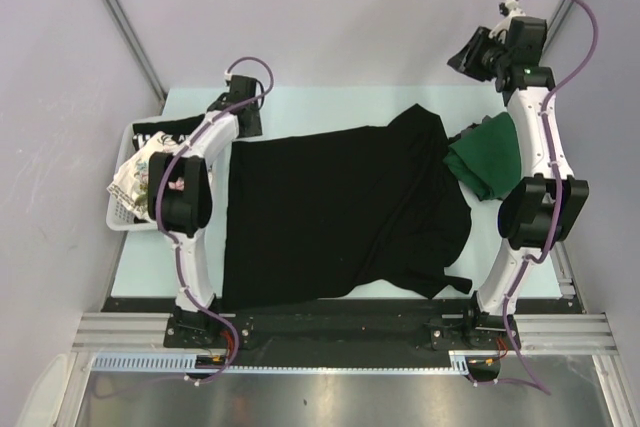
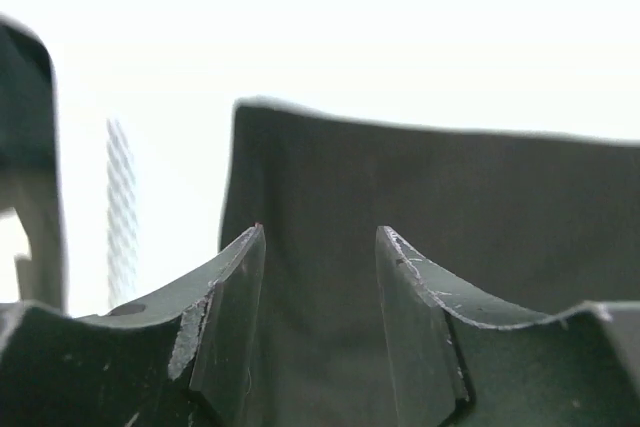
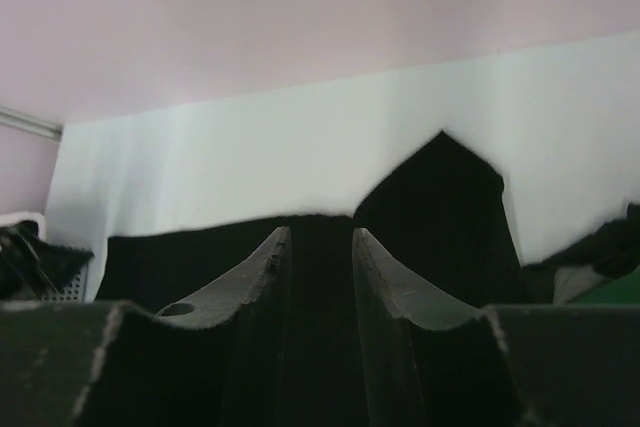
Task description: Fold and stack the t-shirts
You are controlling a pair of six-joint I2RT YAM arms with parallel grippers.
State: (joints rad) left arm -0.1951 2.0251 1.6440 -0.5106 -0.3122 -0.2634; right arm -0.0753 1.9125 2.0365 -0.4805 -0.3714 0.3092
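Note:
My left gripper needs to move down and over toward the basket, onto the black shirt's far corner, which is not yet between its open fingers.
A large plain black t-shirt lies spread flat across the middle of the table. My left gripper is low at the shirt's far left corner. In the left wrist view it stands open, with the black cloth just beyond its fingertips and nothing pinched. My right gripper hangs high over the far right corner. It is open and empty, looking down on the black shirt. A dark green t-shirt lies bunched at the right edge, partly under the right arm.
A white slatted basket sits at the table's left edge, under the left arm. It holds a white floral-print shirt and a black shirt with white lettering. Pale bare table shows beyond the black shirt.

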